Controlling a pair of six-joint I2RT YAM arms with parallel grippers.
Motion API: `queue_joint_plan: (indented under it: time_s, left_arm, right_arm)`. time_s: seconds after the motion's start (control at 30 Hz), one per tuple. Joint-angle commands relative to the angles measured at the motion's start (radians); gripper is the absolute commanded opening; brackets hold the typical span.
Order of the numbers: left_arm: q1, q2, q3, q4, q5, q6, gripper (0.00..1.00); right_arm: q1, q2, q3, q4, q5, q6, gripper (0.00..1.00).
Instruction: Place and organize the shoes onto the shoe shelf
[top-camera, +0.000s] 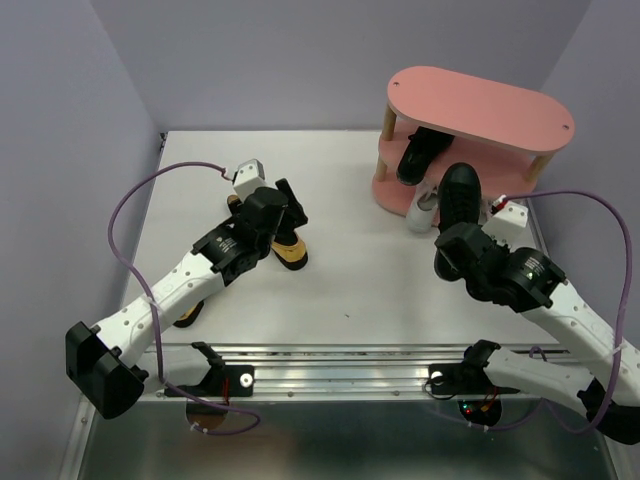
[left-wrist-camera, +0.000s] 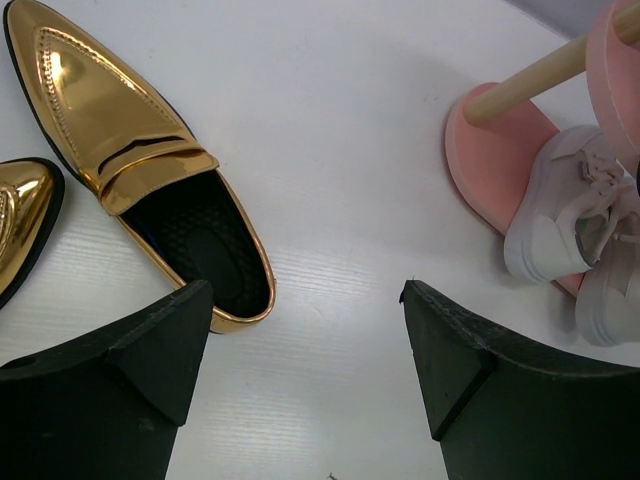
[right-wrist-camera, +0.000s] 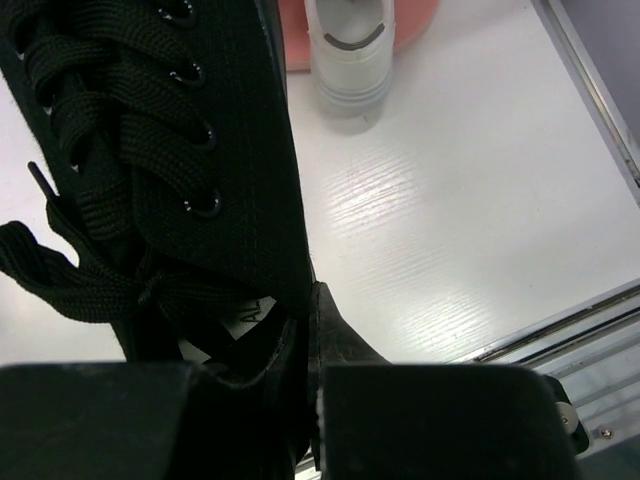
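The right gripper moves outward next. It then slides its shoe below the shoe shelf's top and releases it on the level (top-camera: 498, 165) at the empty spot beside the other black shoe.
The pink shoe shelf (top-camera: 480, 110) stands at the back right, with one black shoe (top-camera: 418, 152) on a lower tier. My right gripper (top-camera: 455, 232) is shut on a second black lace-up shoe (top-camera: 460, 192) and holds it in front of the shelf; the wrist view shows the jaws pinching its side (right-wrist-camera: 170, 150). A white sneaker (top-camera: 425, 208) rests at the shelf's foot. My left gripper (top-camera: 293, 212) is open and empty over the table (left-wrist-camera: 305, 340), beside a gold shoe (left-wrist-camera: 140, 140) lying flat. A second gold toe (left-wrist-camera: 20, 220) shows at the left.
Another gold shoe part (top-camera: 188, 316) shows under the left arm. Two white sneakers (left-wrist-camera: 570, 220) lie against the shelf's pink base (left-wrist-camera: 495, 150). A metal rail (top-camera: 340, 365) runs along the near table edge. Purple walls enclose the back and sides.
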Motion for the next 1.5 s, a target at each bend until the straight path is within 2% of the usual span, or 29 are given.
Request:
queue_joint_plan:
  time_s: [0.0,0.33,0.53,0.73,0.97,1.2,1.47]
  left_arm:
    - [0.009,0.006,0.05,0.058,0.018,0.028,0.87]
    - [0.026,0.017,0.033,0.056,0.036,0.025,0.87]
    - [0.031,0.035,0.036,0.086,0.05,0.06,0.87]
    - [0.04,0.066,0.038,0.061,0.058,0.074,0.87]
    - [0.046,0.052,0.021,0.069,0.058,0.065,0.87]
    - [0.055,0.048,0.002,0.067,0.09,0.068,0.87]
    - [0.061,0.02,-0.011,0.041,0.092,0.069,0.87]
  right_arm:
    - [0.0,-0.003,0.047,0.024,0.151,0.079,0.01]
    - [0.0,0.12,0.11,0.068,0.218,0.007,0.01]
    - [-0.115,0.147,0.098,0.151,0.225,-0.106,0.01]
    - [-0.308,0.13,0.028,0.385,0.085,-0.324,0.01]
    - [-0.411,0.189,0.043,0.51,0.018,-0.471,0.01]
    - [-0.58,0.291,0.089,0.626,-0.088,-0.556,0.01]
    - [-0.651,0.379,0.15,0.72,-0.162,-0.584,0.01]
